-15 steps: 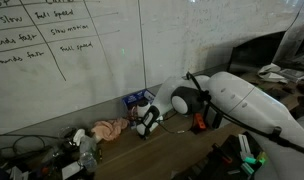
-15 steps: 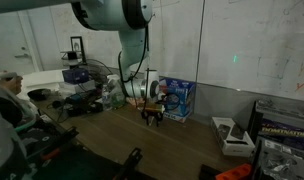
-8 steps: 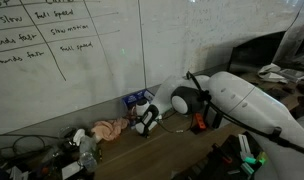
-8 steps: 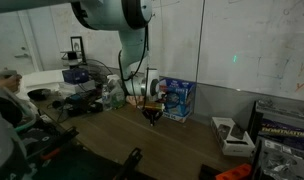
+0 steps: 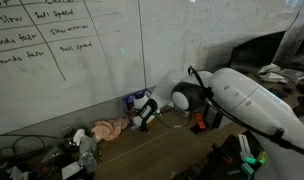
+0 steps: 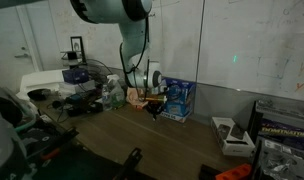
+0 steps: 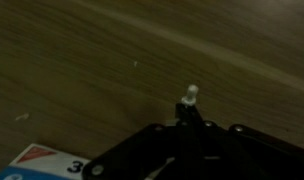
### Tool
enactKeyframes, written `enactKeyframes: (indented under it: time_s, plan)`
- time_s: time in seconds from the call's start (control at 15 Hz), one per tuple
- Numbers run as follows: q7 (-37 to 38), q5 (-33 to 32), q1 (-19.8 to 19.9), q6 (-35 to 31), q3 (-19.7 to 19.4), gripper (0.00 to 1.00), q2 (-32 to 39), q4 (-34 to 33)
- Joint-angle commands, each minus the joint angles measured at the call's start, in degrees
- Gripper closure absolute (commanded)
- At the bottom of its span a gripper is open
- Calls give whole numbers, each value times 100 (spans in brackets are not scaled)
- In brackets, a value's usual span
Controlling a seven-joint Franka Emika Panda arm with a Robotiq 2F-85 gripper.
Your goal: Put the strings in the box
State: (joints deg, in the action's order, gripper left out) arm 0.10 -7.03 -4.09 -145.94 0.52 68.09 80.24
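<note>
The strings go up with my gripper over the box's top (image 6: 179, 82) next for release. The blue box (image 6: 178, 98) stands beside my gripper, its top above my fingers.
My gripper (image 7: 190, 108) comes in from the bottom of the wrist view with its dark jaws pressed together. A short white end of the strings (image 7: 192, 93) sticks out past the fingertips, over the wooden table. In both exterior views the gripper (image 5: 142, 121) (image 6: 157, 110) hangs just above the table, right in front of the blue box (image 5: 137, 100) (image 6: 178, 98), which stands against the wall. A corner of the box (image 7: 37, 161) shows at the wrist view's bottom left. The rest of the cord is too thin to make out.
A pinkish-tan cloth lump (image 5: 110, 128) lies beside the box. Cables and clutter (image 5: 62, 155) crowd one table end, with a grey device (image 6: 77, 75) behind. A small red-orange item (image 5: 200, 122) sits under the arm. Cartons (image 6: 277, 125) stand at the other end. The whiteboard wall (image 5: 72, 60) backs the table.
The jaws have closed from partly open to shut on the cord end. The gripper has risen slightly and drawn closer to the blue box.
</note>
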Motion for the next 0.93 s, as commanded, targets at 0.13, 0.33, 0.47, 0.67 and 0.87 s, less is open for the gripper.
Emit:
enactKeyframes:
  time_s: [0.13,0.33,0.47,0.67,0.87]
  plan:
    - [347,24,-273,307,-142,99,-1394,487]
    - [633,-85,-507,199,-287,99,-2037,594]
    - [835,-163,-674,244,-394,99,-2466,618]
    - [1225,-352,-937,448,-587,99,-3070,555]
    - [1656,-763,-1157,643,-828,99,-3431,374]
